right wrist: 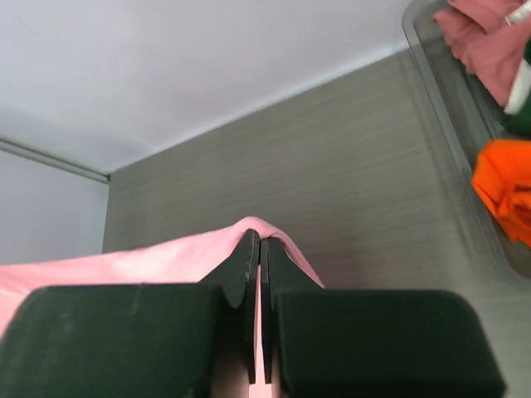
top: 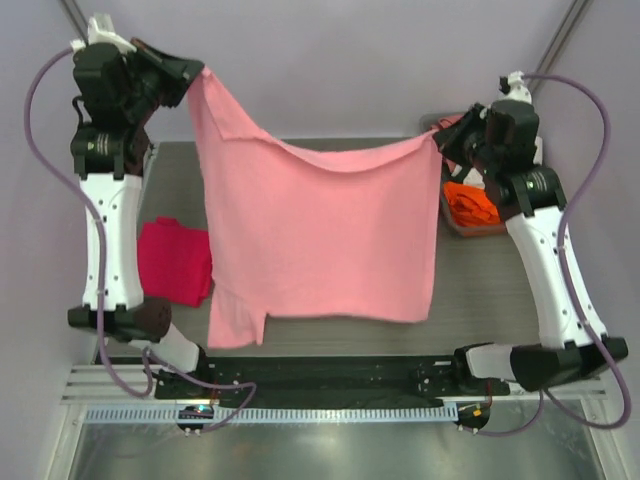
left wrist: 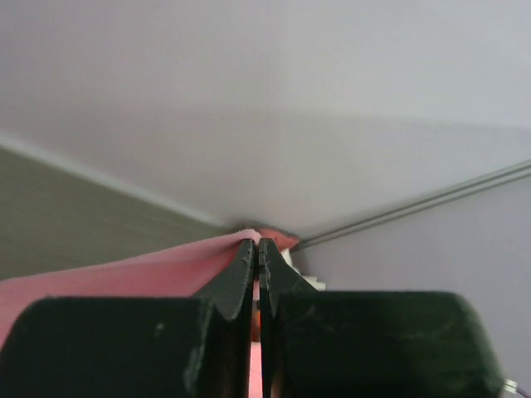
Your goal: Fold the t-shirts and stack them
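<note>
My right gripper moves the shirt corner it holds high down and backward to the tabletop by the tray's near corner [top: 447,254] next and releases it.
A light pink t-shirt [top: 320,235] hangs spread out above the table, held up by both arms. My left gripper [top: 196,76] is shut on its upper left corner, raised high at the back left; the pink cloth [left wrist: 124,278] shows pinched at my left gripper [left wrist: 256,242]. My right gripper [top: 440,135] is shut on the upper right corner, and the pink cloth [right wrist: 166,257] drapes over my right gripper [right wrist: 260,238]. The shirt's lower edge hangs near the table's front. A folded magenta-red t-shirt [top: 175,260] lies on the table at the left.
A tray [top: 455,225] at the right edge of the table holds an orange t-shirt [top: 470,203] and a dusty rose one [right wrist: 485,41], with a white and dark piece [right wrist: 521,83] beside it. The grey table [top: 480,290] has a black rail along its front.
</note>
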Motion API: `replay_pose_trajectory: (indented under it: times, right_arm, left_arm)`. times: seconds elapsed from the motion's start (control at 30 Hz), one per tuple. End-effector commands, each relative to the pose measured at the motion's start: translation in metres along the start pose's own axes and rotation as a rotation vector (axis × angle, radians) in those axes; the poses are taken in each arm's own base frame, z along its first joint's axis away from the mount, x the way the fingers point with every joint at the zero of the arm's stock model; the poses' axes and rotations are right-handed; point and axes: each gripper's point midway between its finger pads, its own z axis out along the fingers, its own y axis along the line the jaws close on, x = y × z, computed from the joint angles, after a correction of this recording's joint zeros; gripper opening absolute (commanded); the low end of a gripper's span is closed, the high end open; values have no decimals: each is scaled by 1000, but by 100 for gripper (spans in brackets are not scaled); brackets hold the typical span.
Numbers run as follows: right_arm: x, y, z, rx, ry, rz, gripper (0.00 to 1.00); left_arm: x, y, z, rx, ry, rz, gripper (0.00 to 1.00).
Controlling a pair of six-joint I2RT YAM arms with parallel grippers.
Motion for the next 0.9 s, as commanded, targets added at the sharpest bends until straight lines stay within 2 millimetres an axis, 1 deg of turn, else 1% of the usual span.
replay_pose_trajectory:
  times: [0.0, 0.03, 0.07, 0.1, 0.13, 0.17, 0.2, 0.23, 0.27, 0.33, 0.37, 0.4, 0.43, 0.47, 0.5, 0.53, 0.57, 0.6, 0.63, 0.67, 0.7, 0.73, 0.77, 0.8, 0.83, 0.87]
  right_arm:
    - [-80, 55, 2, -145, -194, 17, 1]
    - [-88, 60, 6, -155, -202, 23, 1]
    - [-98, 63, 8, -161, -217, 44, 1]
    - [-115, 76, 3, -210, -243, 51, 1]
    - [-115, 75, 20, -209, -221, 62, 1]
    - [-121, 75, 26, -223, -217, 70, 1]
    - [-131, 81, 25, -250, -228, 88, 1]
    - [-126, 76, 43, -243, -199, 96, 1]
    - [-121, 79, 50, -268, -166, 99, 1]
    - [-112, 70, 67, -274, -120, 121, 1]
    - [-93, 61, 82, -264, -60, 131, 1]
    - [-88, 52, 89, -255, -52, 134, 1]
    - [-81, 44, 95, -245, -38, 141, 1]
    - [-77, 39, 92, -242, -38, 145, 1]
    - [-54, 17, 106, -206, -4, 163, 1]
    - [-51, -2, 110, -175, -3, 178, 1]
    - [-48, -12, 106, -163, -7, 187, 1]
    - [-24, -34, 114, -131, 31, 204, 1]
    - [-17, -49, 114, -112, 43, 214, 1]
    - [13, -71, 118, -72, 100, 232, 1]
    - [18, -76, 112, -77, 100, 229, 1]
    - [28, -85, 110, -66, 116, 234, 1]
    - [40, -96, 108, -44, 130, 226, 1]
    - [59, -108, 101, -18, 155, 226, 1]
    - [69, -115, 97, 0, 168, 223, 1]
    - [91, -129, 92, 28, 204, 222, 1]
  left_arm:
    - [-70, -95, -24, 297, -184, 63, 0]
    - [-70, -87, 4, 292, -162, 33, 0]
    - [-98, -112, -18, 377, -239, 53, 0]
    - [-105, -112, -11, 401, -248, 41, 0]
    - [-112, -113, -8, 429, -251, -18, 0]
    - [-124, -117, -6, 483, -284, -24, 0]
    - [-127, -102, 8, 473, -271, -52, 0]
    - [-132, -103, 10, 506, -284, -50, 0]
    - [-128, -90, 26, 487, -264, -51, 0]
    - [-120, -78, 40, 468, -230, -31, 0]
    - [-115, -71, 48, 459, -212, -11, 0]
    - [-102, -57, 59, 439, -163, -5, 0]
    - [-90, -50, 66, 428, -130, 10, 0]
    - [-79, -44, 70, 417, -110, 60, 0]
    - [-72, -51, 59, 426, -103, 103, 0]
    - [-37, -24, 78, 359, -24, 92, 0]
    - [-24, -20, 74, 341, -9, 113, 0]
    - [-14, -22, 56, 327, -20, 181, 0]
    - [20, 14, 67, 221, 16, 175, 0]
    - [51, 22, 63, 195, 58, 198, 0]
    - [69, 31, 57, 167, 73, 229, 0]
    - [69, 22, 32, 180, 38, 245, 0]
    - [111, 65, 34, 79, 101, 232, 0]
    - [121, 74, 25, 59, 108, 228, 0]
    - [124, 74, 8, 72, 93, 226, 0]
    - [150, 101, 1, 16, 133, 220, 0]
